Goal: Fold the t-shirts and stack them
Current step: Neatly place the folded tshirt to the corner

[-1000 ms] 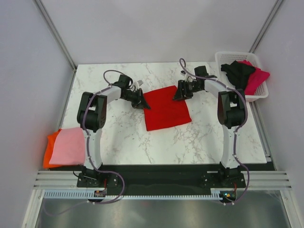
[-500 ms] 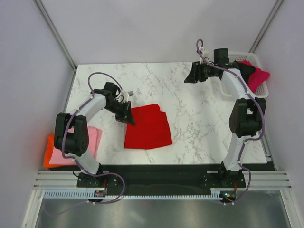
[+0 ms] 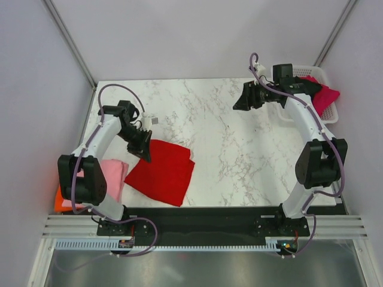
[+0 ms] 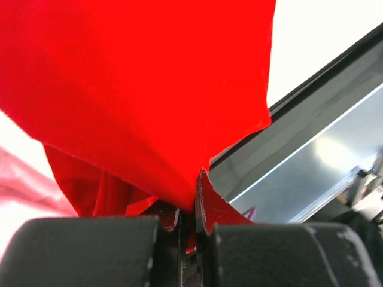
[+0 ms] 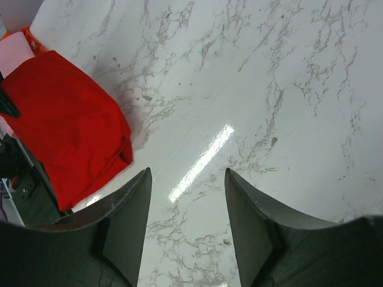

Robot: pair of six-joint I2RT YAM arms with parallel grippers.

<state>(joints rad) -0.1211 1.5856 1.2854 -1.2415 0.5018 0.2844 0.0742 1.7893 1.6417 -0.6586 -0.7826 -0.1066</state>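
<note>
My left gripper moves to the left in the top view over the pink stack (image 3: 112, 174) next and releases, with the red t-shirt (image 3: 160, 172) folded.
The folded bright red t-shirt (image 3: 160, 172) lies at the front left of the marble table, tilted. My left gripper (image 3: 144, 153) is shut on its far corner; in the left wrist view the red cloth (image 4: 137, 89) is pinched between the jaws and fills the frame. A light pink t-shirt (image 3: 114, 177) lies folded on an orange one (image 3: 61, 199) at the left edge. A black t-shirt (image 3: 306, 88) and a magenta one (image 3: 326, 95) lie in the basket. My right gripper (image 3: 240, 98) is open and empty above the table's far right; its view shows the red t-shirt (image 5: 66, 125).
A white lattice basket (image 3: 332, 117) stands at the far right corner. The black front rail (image 3: 197, 218) runs along the near edge of the table, close to the red t-shirt's front corner. The left arm reaches over the pink stack.
My left gripper has dragged the red t-shirt from the table's middle toward the front left, beside the pink stack. My right gripper has let go of it and moved back toward the far right.
</note>
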